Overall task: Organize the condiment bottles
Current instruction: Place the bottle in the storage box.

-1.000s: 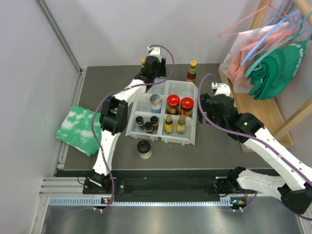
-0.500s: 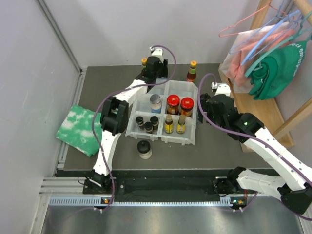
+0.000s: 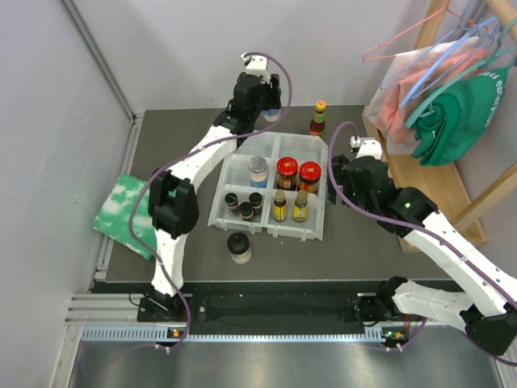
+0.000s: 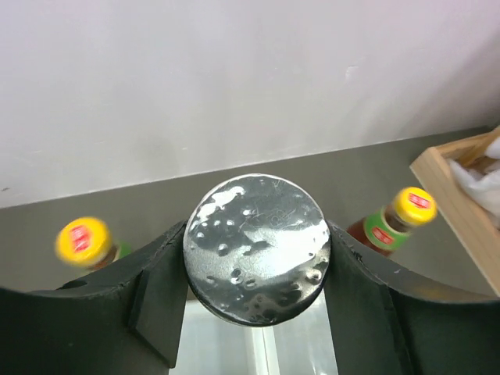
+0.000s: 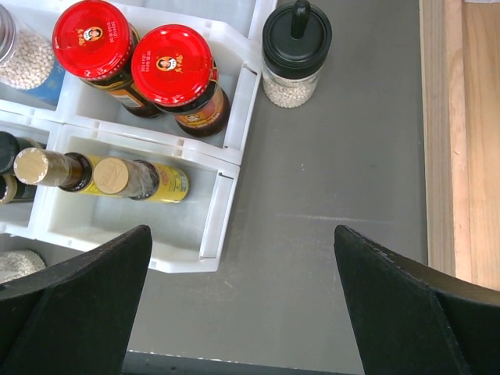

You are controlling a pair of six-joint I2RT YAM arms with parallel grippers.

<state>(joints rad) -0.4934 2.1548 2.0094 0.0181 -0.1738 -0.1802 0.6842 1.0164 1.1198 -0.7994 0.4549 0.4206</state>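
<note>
My left gripper draws back and down next to release the jar, since the free spot beside the blue-labelled jar [image 3: 257, 170] lies below and back from my gripper.
My left gripper [image 3: 257, 95] is shut on a silver-lidded jar [image 4: 256, 246] and holds it in the air above the back of the white tray [image 3: 317, 230]. Two yellow-capped sauce bottles [image 4: 82, 241] [image 4: 412, 207] stand on the table beyond it, one on each side. The tray holds two red-lidded jars [image 5: 125, 51], two sauce bottles [image 5: 117, 178], a blue-labelled jar [image 3: 257, 170] and three small dark jars [image 3: 245, 204]. My right gripper [image 5: 242, 234] stands open over bare table just right of the tray. A black-capped jar [image 5: 295, 51] stands beside the tray's right wall.
Another black-capped jar [image 3: 239, 246] stands on the table in front of the tray. A green-white cloth [image 3: 129, 214] lies at the left edge. A wooden rack [image 3: 452, 186] with hangers and cloths borders the table on the right. A wall closes the back.
My left gripper has risen from the table at the back with the silver-lidded jar in its grip. The right arm has not moved.
</note>
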